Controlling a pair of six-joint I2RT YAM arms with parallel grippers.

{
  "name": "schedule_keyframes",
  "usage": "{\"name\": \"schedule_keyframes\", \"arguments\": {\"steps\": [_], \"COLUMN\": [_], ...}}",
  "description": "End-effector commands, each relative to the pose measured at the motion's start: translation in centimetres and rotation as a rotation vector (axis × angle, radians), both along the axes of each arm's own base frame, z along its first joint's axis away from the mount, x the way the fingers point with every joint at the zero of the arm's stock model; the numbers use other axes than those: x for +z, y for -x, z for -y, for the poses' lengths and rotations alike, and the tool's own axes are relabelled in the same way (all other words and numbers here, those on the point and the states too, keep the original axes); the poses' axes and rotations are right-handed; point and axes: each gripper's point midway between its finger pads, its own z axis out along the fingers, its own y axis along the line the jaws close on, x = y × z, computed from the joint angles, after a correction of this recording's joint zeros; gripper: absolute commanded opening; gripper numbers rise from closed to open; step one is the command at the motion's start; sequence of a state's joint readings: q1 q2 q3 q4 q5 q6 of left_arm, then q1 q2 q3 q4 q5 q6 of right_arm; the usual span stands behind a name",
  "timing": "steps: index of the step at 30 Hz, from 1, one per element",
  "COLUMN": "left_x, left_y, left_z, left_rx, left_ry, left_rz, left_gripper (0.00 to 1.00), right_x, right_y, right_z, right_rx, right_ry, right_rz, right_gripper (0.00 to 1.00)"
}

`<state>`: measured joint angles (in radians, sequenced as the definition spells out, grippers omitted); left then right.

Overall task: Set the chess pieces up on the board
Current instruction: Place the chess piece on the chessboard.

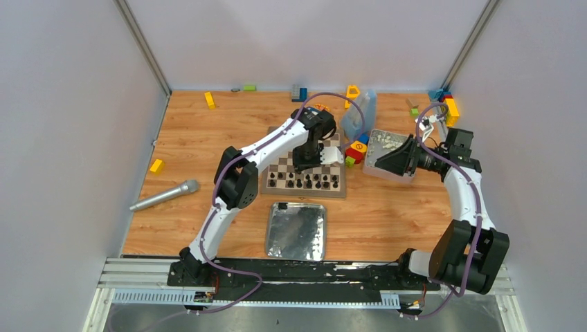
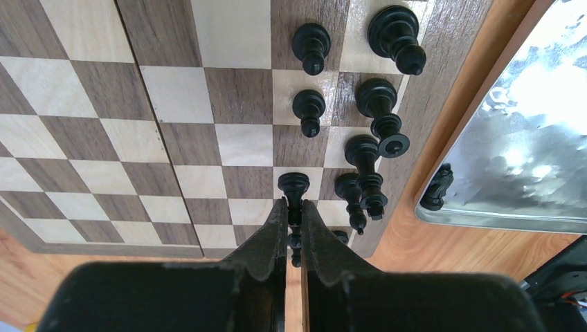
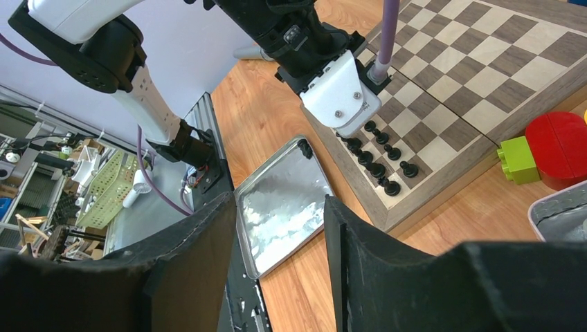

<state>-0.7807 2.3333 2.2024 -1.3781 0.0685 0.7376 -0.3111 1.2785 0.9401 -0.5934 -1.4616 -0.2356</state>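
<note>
The row of standing pawns has a gap at the empty dark square (image 1: 299, 176) (image 2: 299, 146) beside them, so I should bring my left gripper down onto that square next and release the black pawn.
The wooden chessboard (image 1: 287, 166) lies mid-table, and it also shows in the left wrist view (image 2: 138, 138) and the right wrist view (image 3: 484, 62). Several black chess pieces (image 1: 308, 181) stand in two rows along its near edge (image 2: 377, 104) (image 3: 377, 149). My left gripper (image 1: 302, 166) (image 2: 293, 211) is shut on a black pawn (image 2: 293, 185) whose base is over a second-row square. One black piece (image 2: 436, 188) (image 3: 303, 146) lies at the rim of the silver tray (image 1: 296, 232). My right gripper (image 1: 403, 159) (image 3: 278, 200) is open and empty, to the right of the board.
A grey microphone (image 1: 165, 196) lies at the left. A clear plastic box (image 1: 387, 153) with white bits sits under my right gripper. Red, green and yellow blocks (image 1: 356, 152) and the clear plastic box (image 1: 360, 114) stand by the board's right edge. Loose blocks line the far edge.
</note>
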Motion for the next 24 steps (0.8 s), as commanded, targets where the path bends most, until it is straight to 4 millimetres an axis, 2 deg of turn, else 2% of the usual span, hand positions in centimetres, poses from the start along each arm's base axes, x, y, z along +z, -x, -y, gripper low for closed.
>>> {"name": "schedule_keyframes", "arguments": {"steps": [1,24], "left_x": [0.4,-1.2], "left_y": [-0.4,-0.3], "left_z": [0.8,1.1], "left_rx": [0.007,0.0], "left_ry": [0.016,-0.001], "left_rz": [0.023,0.003], "left_gripper": [0.04,0.11], "right_x": [1.0,0.9], "right_y": [0.2,0.1], "right_z": [0.0,0.3], "right_rx": [0.029,0.028], "right_ry": [-0.019,-0.036], "right_rz": [0.068,0.056], "right_gripper": [0.5,0.5]}}
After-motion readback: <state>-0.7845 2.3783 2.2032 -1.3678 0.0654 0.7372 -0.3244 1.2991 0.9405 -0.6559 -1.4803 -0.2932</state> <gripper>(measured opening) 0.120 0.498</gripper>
